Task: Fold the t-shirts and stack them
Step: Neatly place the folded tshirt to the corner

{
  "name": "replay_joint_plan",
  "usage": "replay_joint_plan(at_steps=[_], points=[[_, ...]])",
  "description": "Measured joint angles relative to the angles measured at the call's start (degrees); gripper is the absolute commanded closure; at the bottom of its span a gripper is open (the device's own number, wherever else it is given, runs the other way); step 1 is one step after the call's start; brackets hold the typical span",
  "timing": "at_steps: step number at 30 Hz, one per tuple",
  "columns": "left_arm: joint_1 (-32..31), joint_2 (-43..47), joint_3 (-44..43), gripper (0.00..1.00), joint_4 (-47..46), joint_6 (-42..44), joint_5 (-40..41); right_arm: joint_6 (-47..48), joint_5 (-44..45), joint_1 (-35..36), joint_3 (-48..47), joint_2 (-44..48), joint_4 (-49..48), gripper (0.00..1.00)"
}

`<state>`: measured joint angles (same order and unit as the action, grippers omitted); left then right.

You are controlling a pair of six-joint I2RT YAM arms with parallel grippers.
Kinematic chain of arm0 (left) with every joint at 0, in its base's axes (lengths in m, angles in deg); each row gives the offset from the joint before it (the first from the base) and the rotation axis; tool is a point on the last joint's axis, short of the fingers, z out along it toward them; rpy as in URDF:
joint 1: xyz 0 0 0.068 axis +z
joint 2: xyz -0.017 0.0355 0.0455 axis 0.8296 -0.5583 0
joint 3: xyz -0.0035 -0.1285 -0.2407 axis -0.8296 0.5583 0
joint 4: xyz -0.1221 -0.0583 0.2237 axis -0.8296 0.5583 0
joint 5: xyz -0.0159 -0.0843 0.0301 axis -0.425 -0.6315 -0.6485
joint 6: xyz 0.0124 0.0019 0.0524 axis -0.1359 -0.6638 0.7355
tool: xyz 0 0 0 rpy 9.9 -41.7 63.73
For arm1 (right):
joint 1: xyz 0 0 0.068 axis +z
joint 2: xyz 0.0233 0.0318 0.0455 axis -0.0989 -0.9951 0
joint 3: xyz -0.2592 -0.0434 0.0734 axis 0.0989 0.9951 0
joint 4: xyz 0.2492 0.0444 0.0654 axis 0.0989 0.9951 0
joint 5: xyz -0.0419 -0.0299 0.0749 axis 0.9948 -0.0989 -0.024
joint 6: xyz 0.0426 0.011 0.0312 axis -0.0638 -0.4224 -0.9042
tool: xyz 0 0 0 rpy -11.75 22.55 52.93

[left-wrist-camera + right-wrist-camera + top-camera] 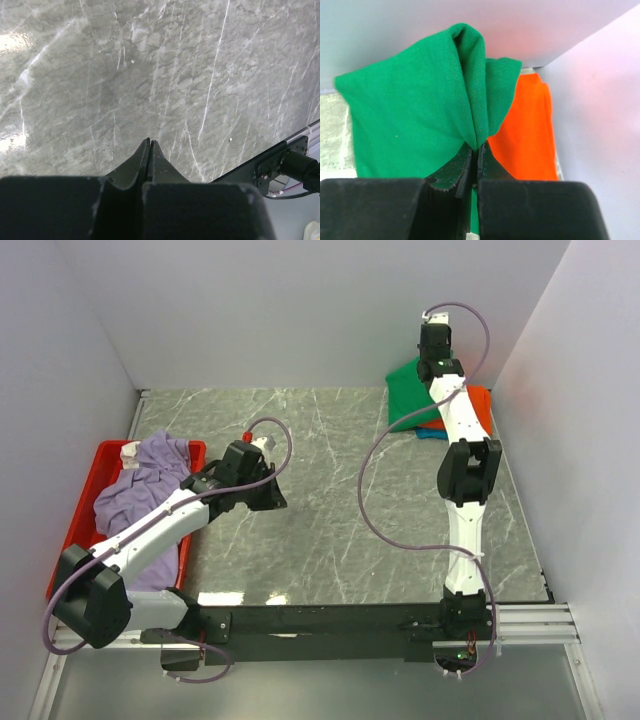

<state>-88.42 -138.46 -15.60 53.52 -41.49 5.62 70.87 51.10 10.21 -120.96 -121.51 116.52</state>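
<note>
The robot's right gripper needs to move the fold of the green t-shirt toward the side, over the orange t-shirt [481,405] [530,135] that lies there uncovered, and then open.
The green t-shirt [408,392] hangs folded from my right gripper at the far right corner, over the orange t-shirt [481,405], with a strip of the blue t-shirt [430,433] showing under them. My right gripper [433,368] is shut on a pinched ridge of the green t-shirt [420,115], with the orange t-shirt [530,135] beside it. The lavender t-shirt [140,488] lies crumpled in the red tray [100,465] at the left. My left gripper [150,142] is shut and empty over bare marble, right of the tray [272,495].
White walls close in the far side and both sides, the right wall close beside the stack. A black rail [380,618] with the arm bases runs along the near edge, and its corner shows in the left wrist view [285,160].
</note>
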Motion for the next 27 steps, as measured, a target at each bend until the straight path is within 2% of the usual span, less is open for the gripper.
replay_joint_plan(at_steps=[10,27], points=[[0.0,0.0,0.1,0.99,-0.1,0.0,-1.3,0.7,0.1,-0.4,2.0,6.2,-1.1,1.0],[0.1,0.0,1.1,0.99,-1.0,0.0,-2.4,0.9,0.7,-1.4,6.3,7.6,-3.4,1.0]])
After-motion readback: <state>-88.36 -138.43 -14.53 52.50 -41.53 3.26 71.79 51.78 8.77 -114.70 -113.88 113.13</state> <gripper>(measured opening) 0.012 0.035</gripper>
